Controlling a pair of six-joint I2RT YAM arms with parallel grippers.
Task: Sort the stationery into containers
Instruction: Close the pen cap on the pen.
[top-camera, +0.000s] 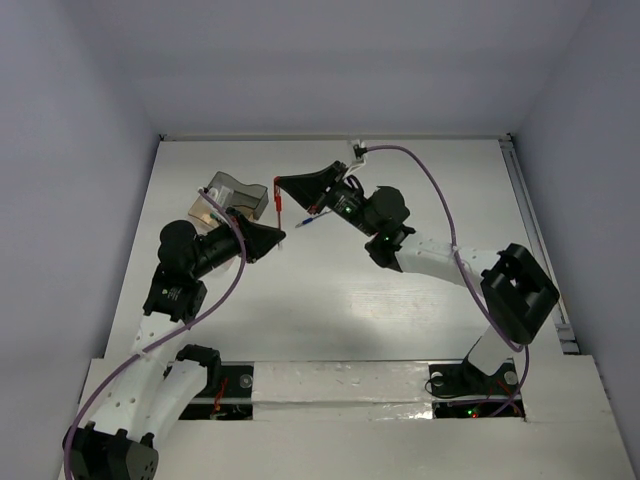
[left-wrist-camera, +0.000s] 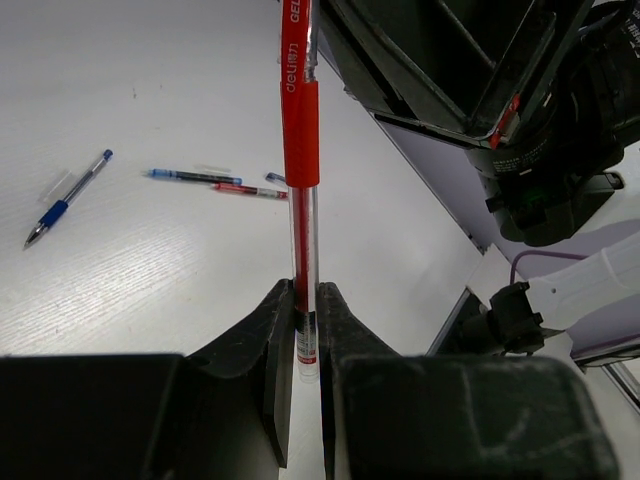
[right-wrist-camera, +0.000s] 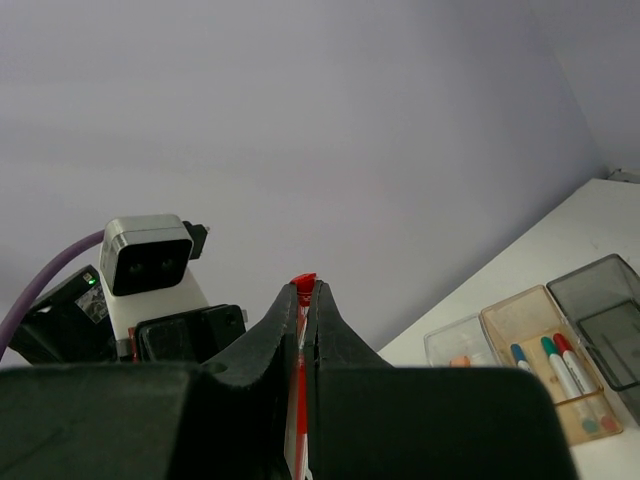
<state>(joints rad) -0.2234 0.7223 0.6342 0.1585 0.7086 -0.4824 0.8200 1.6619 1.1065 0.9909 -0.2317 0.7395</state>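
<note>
Next I need to move my left gripper outward and down to release the pen inside the smoky tray (top-camera: 244, 193), since that tray lies outward of and below the gripper.
A red gel pen (top-camera: 278, 208) hangs in the air between both grippers. My left gripper (top-camera: 281, 238) is shut on its clear lower barrel, seen up close in the left wrist view as the red pen (left-wrist-camera: 300, 150) rising from the left gripper (left-wrist-camera: 307, 290). My right gripper (top-camera: 278, 181) is shut on the pen's other end; its red tip (right-wrist-camera: 302, 282) pokes out between the right gripper (right-wrist-camera: 304, 290) fingers. The containers (top-camera: 235, 195) sit just left of the pen: a smoky tray (right-wrist-camera: 610, 310), a tan tray (right-wrist-camera: 500, 325) holding markers, and a clear tray (right-wrist-camera: 440, 340) with an orange piece.
Loose on the table lie a blue pen (left-wrist-camera: 68, 198), a thin blue refill-like pen (left-wrist-camera: 190, 177) and a thin red one (left-wrist-camera: 248, 190). A blue pen (top-camera: 308, 221) shows under the right arm. Purple cables loop from both arms. Walls close in the table.
</note>
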